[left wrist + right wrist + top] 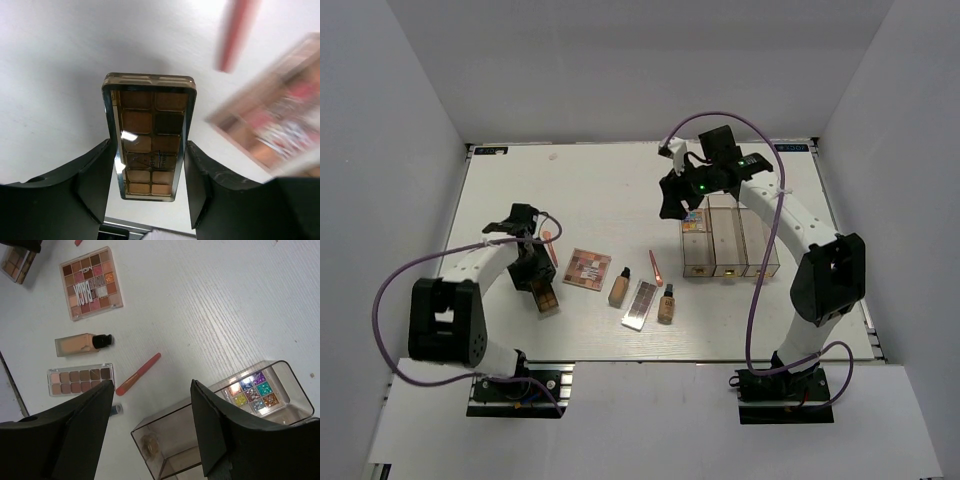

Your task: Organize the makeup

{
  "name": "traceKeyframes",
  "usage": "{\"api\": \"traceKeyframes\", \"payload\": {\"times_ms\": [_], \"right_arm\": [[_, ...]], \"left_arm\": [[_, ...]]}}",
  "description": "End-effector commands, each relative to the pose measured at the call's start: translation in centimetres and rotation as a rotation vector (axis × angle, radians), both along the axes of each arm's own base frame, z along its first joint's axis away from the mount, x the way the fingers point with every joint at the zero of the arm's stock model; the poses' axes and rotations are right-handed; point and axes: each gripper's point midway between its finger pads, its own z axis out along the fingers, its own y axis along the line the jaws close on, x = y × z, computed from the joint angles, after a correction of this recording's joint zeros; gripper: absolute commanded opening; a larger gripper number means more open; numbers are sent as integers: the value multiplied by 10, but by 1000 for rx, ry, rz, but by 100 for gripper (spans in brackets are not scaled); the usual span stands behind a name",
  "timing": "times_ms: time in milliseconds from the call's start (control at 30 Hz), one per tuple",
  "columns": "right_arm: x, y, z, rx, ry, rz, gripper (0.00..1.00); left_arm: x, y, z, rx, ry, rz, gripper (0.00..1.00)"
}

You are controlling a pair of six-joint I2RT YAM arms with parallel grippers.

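I will next raise my left gripper and shift it to the right in the top view, over the multicolour palette's section, to release the brown palette where one already lies.
My left gripper (148, 144) is shut on a narrow brown eyeshadow palette (150, 125), its fingers (95, 175) pressed on the long sides, low over the table at the left (546, 297). A square pink palette (586, 269), a beige bottle (619, 287), a long palette (640, 303), a second bottle (667, 303) and a thin pink stick (656, 267) lie mid-table. Another pink stick (551, 247) lies by the left arm. My right gripper (152, 385) is open and empty above the clear box (728, 240). A multicolour palette (250, 392) lies in the box's left compartment.
The clear box's other two compartments (760, 245) hold no makeup. The white table's front edge (660, 358) runs just below the makeup. Grey walls close in left, right and back. The right arm's cable (755, 300) hangs beside the box.
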Motion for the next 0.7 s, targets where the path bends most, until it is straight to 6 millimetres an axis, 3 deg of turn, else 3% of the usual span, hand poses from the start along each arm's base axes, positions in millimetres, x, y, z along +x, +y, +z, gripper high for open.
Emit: {"api": "traceKeyframes", "payload": {"times_ms": [0,133,233,300,333,400,433,467,500,533,667], "right_arm": [[-1,-2,25,58,-48,1,69],[6,-8,27,57,-53,-31,68],[19,-18,28,40,-71,-99,64],[37,-31,33,24,-104,-192,58],[41,-35,37,22,-121,-226,57],[55,-52,43,10,-148,-317,53],[60,-57,52,22,-181,-349,52],[63,-63,51,19,-186,-375,50],[68,-74,55,15,-200,-418,50],[70,-78,61,27,-221,-434,50],[75,-100,68,30,-253,-509,50]], "left_arm": [[35,-23,66,-110,-245,-84,31],[58,-73,117,-348,-432,-261,27],[76,-104,141,-475,-505,-344,26],[87,-122,143,-523,-503,-373,25],[102,-132,159,-550,-555,-389,25],[113,-157,159,-607,-535,-415,25],[126,-170,177,-630,-586,-445,25],[132,-181,182,-654,-595,-466,25],[134,-199,170,-672,-553,-481,25],[145,-212,187,-688,-598,-510,25],[159,-263,189,-729,-568,-569,25]]}}
